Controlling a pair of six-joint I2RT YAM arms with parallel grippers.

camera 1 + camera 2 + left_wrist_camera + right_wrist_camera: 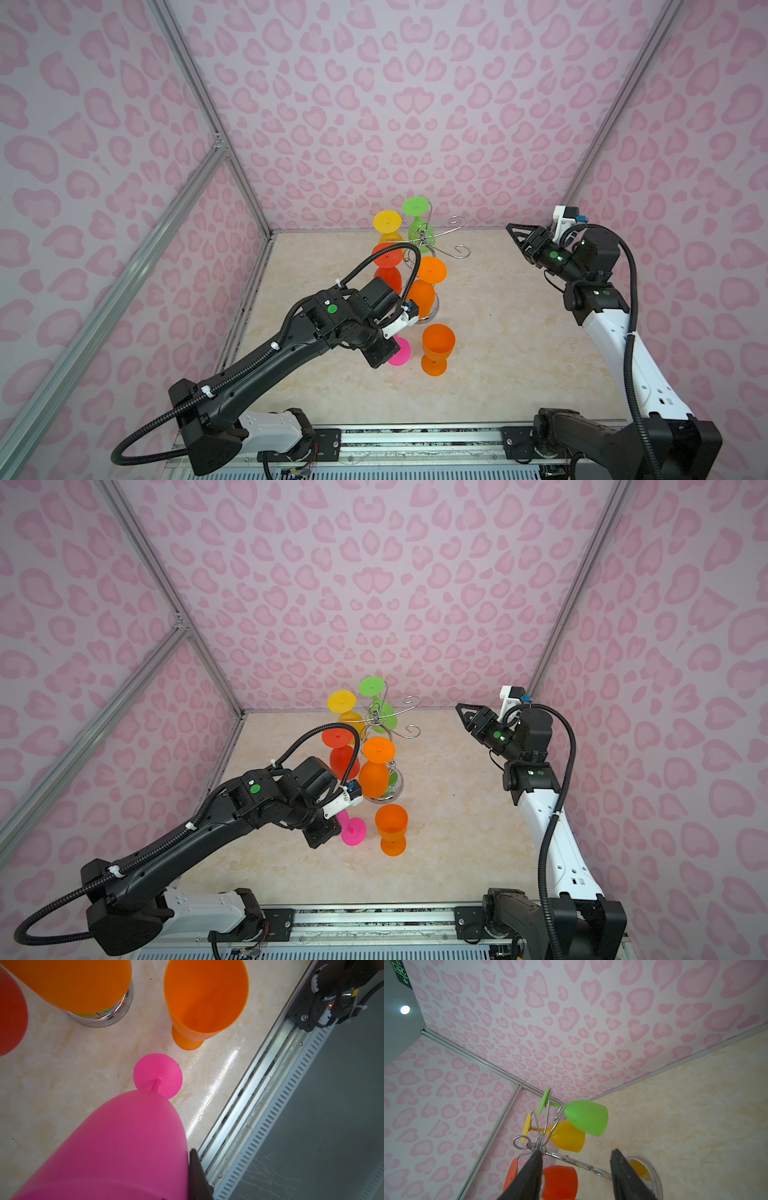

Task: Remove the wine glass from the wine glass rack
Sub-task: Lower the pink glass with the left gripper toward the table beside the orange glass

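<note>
My left gripper moves down next and releases the pink wine glass foot first, since the tabletop (389,372) beside the standing orange wine glass is clear below.
The chrome wine glass rack (424,240) stands at the back middle of the table, its mirrored base (108,1017) close to my left wrist. Yellow (387,221), green (415,206), red (387,255) and orange (432,269) wine glasses hang upside down from its hooks. My left gripper (384,353) is shut on a pink wine glass (124,1142) in front of the rack, held low and tilted; one finger (197,1174) shows beside the bowl. The pink foot (353,831) shows in both top views. My right gripper (513,232) hangs open and empty to the right of the rack.
An orange wine glass (436,349) stands upright on the table, just right of the pink foot. The metal rail (259,1105) runs along the table's front edge. Pink patterned walls close in the back and both sides.
</note>
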